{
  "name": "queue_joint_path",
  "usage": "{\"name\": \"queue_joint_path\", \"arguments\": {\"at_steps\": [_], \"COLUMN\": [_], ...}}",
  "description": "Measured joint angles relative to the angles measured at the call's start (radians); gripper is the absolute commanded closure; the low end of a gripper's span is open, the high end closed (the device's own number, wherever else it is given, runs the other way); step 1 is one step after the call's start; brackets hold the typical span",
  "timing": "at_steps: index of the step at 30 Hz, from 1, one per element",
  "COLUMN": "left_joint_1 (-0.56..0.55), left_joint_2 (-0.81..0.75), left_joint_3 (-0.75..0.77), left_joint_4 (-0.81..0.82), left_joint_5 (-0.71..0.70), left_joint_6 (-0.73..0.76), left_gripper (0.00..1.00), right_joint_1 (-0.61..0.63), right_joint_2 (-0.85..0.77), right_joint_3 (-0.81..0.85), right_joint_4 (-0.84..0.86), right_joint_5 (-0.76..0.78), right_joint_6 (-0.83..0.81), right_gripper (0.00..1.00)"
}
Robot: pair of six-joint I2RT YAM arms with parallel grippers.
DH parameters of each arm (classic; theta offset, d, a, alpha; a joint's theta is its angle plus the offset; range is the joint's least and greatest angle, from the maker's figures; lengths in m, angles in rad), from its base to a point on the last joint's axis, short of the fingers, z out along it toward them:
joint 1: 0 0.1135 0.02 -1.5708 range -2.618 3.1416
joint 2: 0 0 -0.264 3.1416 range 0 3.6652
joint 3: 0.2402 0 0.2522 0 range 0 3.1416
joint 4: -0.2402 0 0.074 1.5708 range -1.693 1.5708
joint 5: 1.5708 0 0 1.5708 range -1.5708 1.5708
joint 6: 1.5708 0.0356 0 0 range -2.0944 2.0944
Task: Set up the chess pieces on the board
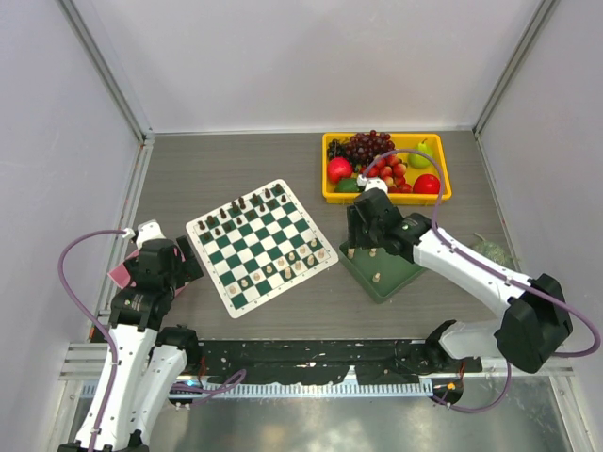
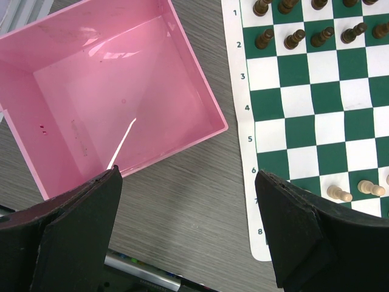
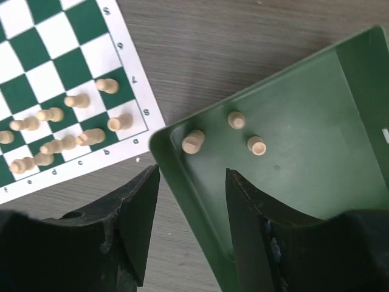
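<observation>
The right gripper lowers along the tray's side next, its open fingers around the cream piece nearest the board, since that piece stands between them.
The green-and-white checkered board (image 1: 214,270) lies mid-table. Several cream pieces (image 1: 283,268) stand along its near rows, also in the right wrist view (image 3: 76,100) and the left wrist view (image 2: 339,193). Three more cream pieces (image 3: 193,142) stand in the dark green tray (image 1: 398,273), just right of the board. My right gripper (image 3: 191,173) is open and empty, astride the tray's wall (image 3: 182,182), one finger outside and one inside; it also shows in the top view (image 1: 362,245). My left gripper (image 2: 188,176) is open and empty over the edge of a pink box by the board's left corner.
Dark pieces (image 1: 240,209) fill the board's far rows. An empty pink box (image 2: 91,103) sits left of the board under my left gripper. A yellow tray (image 1: 386,199) of fruit stands at the back right. A small green object (image 1: 490,250) lies at the far right.
</observation>
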Motion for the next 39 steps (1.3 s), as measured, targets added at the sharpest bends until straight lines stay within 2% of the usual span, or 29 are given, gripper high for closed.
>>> {"name": "queue_joint_path", "arguments": {"at_steps": [7, 19, 25, 33, 39], "left_joint_1": [0.0, 0.0, 0.0, 0.0, 0.0], "left_joint_2": [0.0, 0.0, 0.0, 0.0, 0.0], "left_joint_3": [0.0, 0.0, 0.0, 0.0, 0.0], "left_joint_4": [0.0, 0.0, 0.0, 0.0, 0.0], "left_joint_5": [0.0, 0.0, 0.0, 0.0, 0.0], "left_joint_6": [0.0, 0.0, 0.0, 0.0, 0.0], "left_gripper": [0.01, 0.01, 0.01, 0.01, 0.01], "right_joint_1": [-0.064, -0.064, -0.064, -0.064, -0.064], "right_joint_2": [-0.002, 0.118, 0.144, 0.195, 0.201], "right_joint_3": [-0.065, -0.066, -0.066, -0.066, -0.066], "right_joint_4": [0.002, 0.063, 0.08, 0.099, 0.107], "right_joint_5": [-0.038, -0.1, -0.109, -0.115, -0.118], "right_joint_6": [0.0, -0.001, -0.002, -0.005, -0.008], "right_gripper": [0.47, 0.51, 0.53, 0.61, 0.62]}}
